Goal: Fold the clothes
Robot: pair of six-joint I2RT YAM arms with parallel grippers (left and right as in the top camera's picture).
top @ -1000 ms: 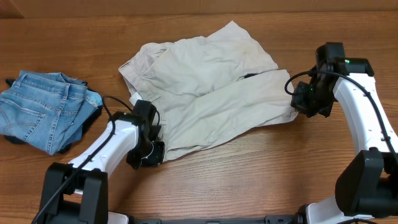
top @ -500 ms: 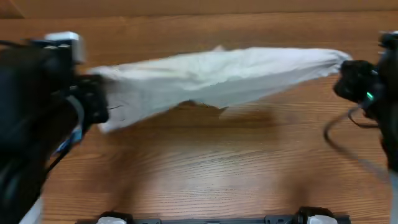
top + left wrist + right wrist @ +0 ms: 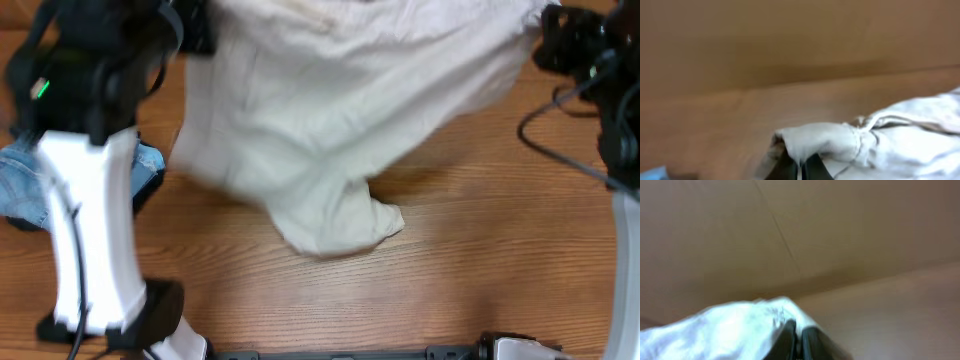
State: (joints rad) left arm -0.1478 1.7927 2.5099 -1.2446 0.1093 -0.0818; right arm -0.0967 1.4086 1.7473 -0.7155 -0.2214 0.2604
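The left gripper tilts downward and lowers toward the bare wooden table next, then releases the shorts' corner, since that wood lies below it.
The cream shorts (image 3: 340,130) hang in the air, stretched between both raised arms, with the lowest part near the table at the middle. My left gripper (image 3: 195,30) is shut on one corner of the shorts at the upper left; the left wrist view shows its fingers (image 3: 801,167) pinching the cream cloth (image 3: 830,142). My right gripper (image 3: 548,40) is shut on the opposite corner at the upper right; the right wrist view shows its fingers (image 3: 796,337) closed on the cloth (image 3: 730,330). The light-blue jeans (image 3: 20,185) lie at the left, mostly hidden behind the left arm.
The wooden table (image 3: 480,260) runs below the hanging shorts. The left arm's white link (image 3: 90,230) stands tall over the table's left side. The right arm's cable (image 3: 560,150) hangs at the right edge.
Both arms have lifted the shorts off the table, first stretched flat between them, and now raised high so that the cloth hangs down. The view is blurred by the motion.
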